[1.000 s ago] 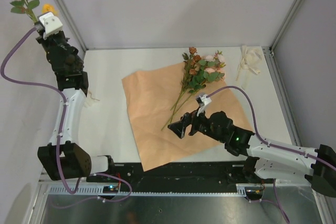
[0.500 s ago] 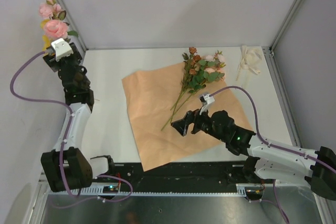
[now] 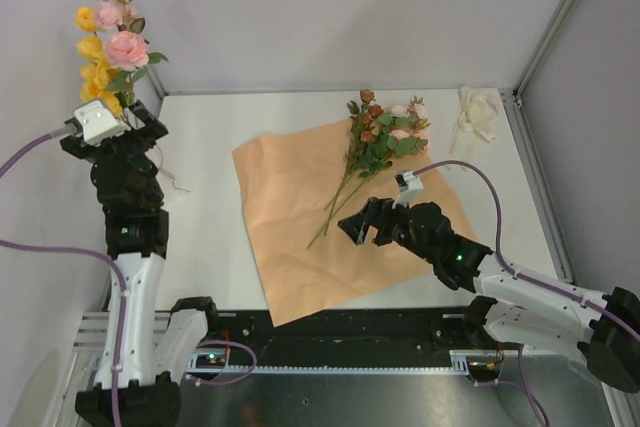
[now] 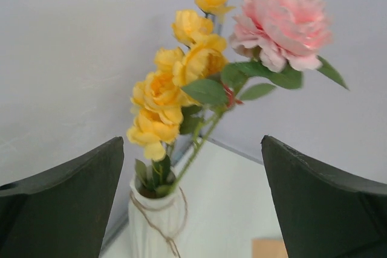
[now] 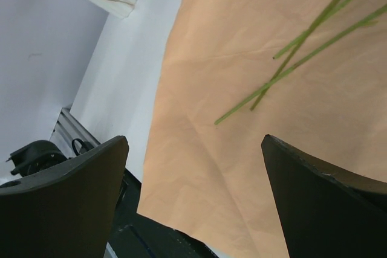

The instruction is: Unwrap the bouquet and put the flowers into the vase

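I will next move my right gripper outward and down onto the pale pink flowers' stem [image 3: 368, 180] beside its leaves, because that part of the stem is below the gripper and outward of it.
The bouquet lies unwrapped: its peach-orange paper [image 3: 300, 217] is spread flat on the table. Rust and pale pink flowers [image 3: 385, 132] rest on the paper, stems [image 5: 302, 46] pointing toward me. Pink and yellow flowers [image 3: 115, 47] stand upright at the far left. In the left wrist view their stems sit in the cream ribbed vase [image 4: 154, 225]; my left arm hides the vase in the top view. My left gripper [image 4: 192, 143] [image 3: 148, 127] is open just in front of them, holding nothing. My right gripper [image 3: 352, 224] [image 5: 195, 140] hovers open above the paper near the stem ends.
The cream ribbon [image 3: 475, 117] lies loose at the back right corner. Grey walls and metal posts close in the table [image 3: 210, 207] on three sides. A black rail [image 3: 330, 332] runs along the near edge.
My left gripper opened and let go of the pink flowers, which now stand in the vase with the yellow ones, and drew back toward me. My right gripper crept slightly toward the stems.
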`<state>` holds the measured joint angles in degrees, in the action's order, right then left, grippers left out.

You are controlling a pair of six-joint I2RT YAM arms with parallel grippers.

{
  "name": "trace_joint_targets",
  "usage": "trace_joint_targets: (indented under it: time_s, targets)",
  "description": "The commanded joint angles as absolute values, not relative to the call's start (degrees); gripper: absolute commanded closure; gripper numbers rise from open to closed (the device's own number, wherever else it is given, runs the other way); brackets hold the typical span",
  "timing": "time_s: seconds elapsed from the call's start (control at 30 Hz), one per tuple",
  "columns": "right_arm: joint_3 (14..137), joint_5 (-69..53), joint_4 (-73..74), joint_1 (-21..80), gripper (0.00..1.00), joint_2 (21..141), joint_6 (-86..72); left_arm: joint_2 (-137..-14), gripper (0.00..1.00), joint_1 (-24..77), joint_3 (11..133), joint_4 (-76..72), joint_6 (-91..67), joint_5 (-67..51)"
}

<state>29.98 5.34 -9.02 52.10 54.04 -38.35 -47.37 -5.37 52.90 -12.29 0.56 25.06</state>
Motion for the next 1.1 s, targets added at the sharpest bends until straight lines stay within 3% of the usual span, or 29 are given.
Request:
trace_joint_targets:
  time_s: [0.0,0.17,0.4,0.73,1.07]
  targets:
    - [30.1,7.5,-6.2,49.7,0.02,54.2,-43.2,-42.4,0.00,-4.0,58.6,6.3,-10.1,15.2]
    - [30.1,8.8,-4.7,45.1,0.05,55.2,-49.3,-38.0,0.00,-1.2,56.4,11.3,-17.5,-5.9]
    - [30.0,8.2,-7.1,40.0,0.09,57.8,-51.6,-37.7,0.01,12.7,49.8,13.6,-20.0,-15.3]
    - [32.0,3.6,-17.1,34.4,0.28,68.4,-48.7,-37.8,0.00,18.7,41.3,17.4,-19.7,-18.2]
    - [34.4,1.8,-30.4,30.1,0.39,81.8,-50.3,-31.5,0.00,18.8,34.7,20.2,-19.8,-15.9]
